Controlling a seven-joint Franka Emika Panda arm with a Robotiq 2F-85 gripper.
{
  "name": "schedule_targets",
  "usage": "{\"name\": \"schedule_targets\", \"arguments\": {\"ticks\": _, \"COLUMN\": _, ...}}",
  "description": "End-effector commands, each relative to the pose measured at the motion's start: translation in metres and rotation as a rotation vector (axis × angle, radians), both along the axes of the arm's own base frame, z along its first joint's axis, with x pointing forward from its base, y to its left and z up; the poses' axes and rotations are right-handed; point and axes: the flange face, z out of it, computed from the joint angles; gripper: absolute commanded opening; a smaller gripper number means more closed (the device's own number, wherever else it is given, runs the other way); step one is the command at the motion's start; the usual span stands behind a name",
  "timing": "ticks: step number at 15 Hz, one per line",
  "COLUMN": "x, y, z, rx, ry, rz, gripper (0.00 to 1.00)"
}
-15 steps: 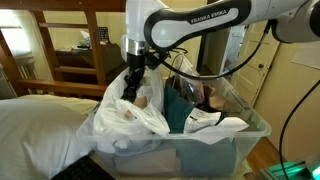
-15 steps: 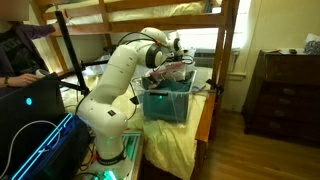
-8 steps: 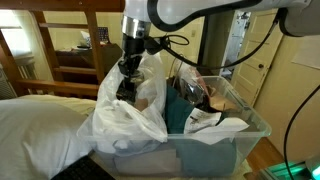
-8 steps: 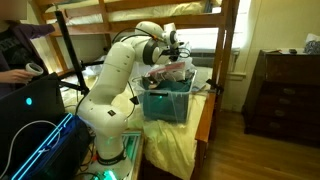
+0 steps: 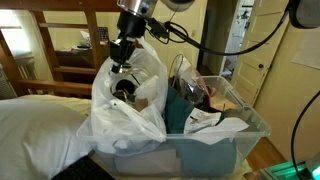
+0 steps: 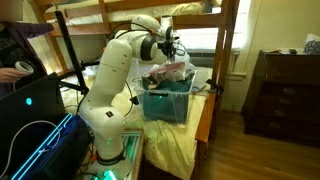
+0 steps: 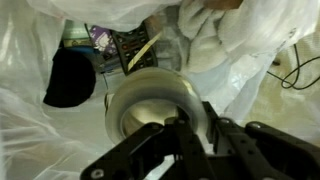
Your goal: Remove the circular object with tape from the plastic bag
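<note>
Next, my gripper moves up out of the bag's opening, then down onto the bin's clutter by the teal cloth to release the roll, as white plastic surrounds it.
In the wrist view my gripper (image 7: pixel 198 120) is shut on the wall of a roll of clear tape (image 7: pixel 140 82), one finger inside the ring and one outside. The white crinkly plastic bag (image 7: pixel 250 40) surrounds the roll on all sides. In an exterior view the gripper (image 5: pixel 121 66) hangs at the bag's (image 5: pixel 130 118) open mouth, between its tall handles. The roll itself is hard to make out there. In an exterior view the gripper (image 6: pixel 164 50) is above the bag (image 6: pixel 172 70), small and far away.
The bag stands in a clear plastic bin (image 5: pixel 243 140) with teal cloth (image 5: pixel 178 108) and other clutter, on a bed beside a white pillow (image 5: pixel 35 125). A wooden bunk frame (image 5: pixel 80 45) stands behind. A black object (image 7: pixel 68 78) and a printed packet (image 7: pixel 128 48) lie deeper in the bag.
The arm has risen and pulled the gripper up from deep in the bag to its mouth. The bag's handles have been drawn up with it.
</note>
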Motion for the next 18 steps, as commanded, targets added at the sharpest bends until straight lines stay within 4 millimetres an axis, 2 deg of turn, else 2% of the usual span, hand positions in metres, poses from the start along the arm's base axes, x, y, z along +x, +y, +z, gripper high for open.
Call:
{"name": "schedule_targets", "arguments": {"ticks": 1, "x": -0.025, "y": -0.011, "z": 0.012, "rx": 0.044, "ry": 0.046, "rz": 0.081, "gripper": 0.05}}
{"name": "schedule_targets", "arguments": {"ticks": 5, "x": -0.057, "y": -0.018, "z": 0.048, "rx": 0.047, "ry": 0.013, "rz": 0.149, "gripper": 0.05}}
{"name": "schedule_targets", "arguments": {"ticks": 12, "x": -0.132, "y": -0.039, "z": 0.125, "rx": -0.009, "ry": -0.063, "rz": 0.311, "gripper": 0.05}}
{"name": "schedule_targets", "arguments": {"ticks": 18, "x": -0.172, "y": -0.043, "z": 0.158, "rx": -0.063, "ry": -0.157, "rz": 0.507, "gripper": 0.05}}
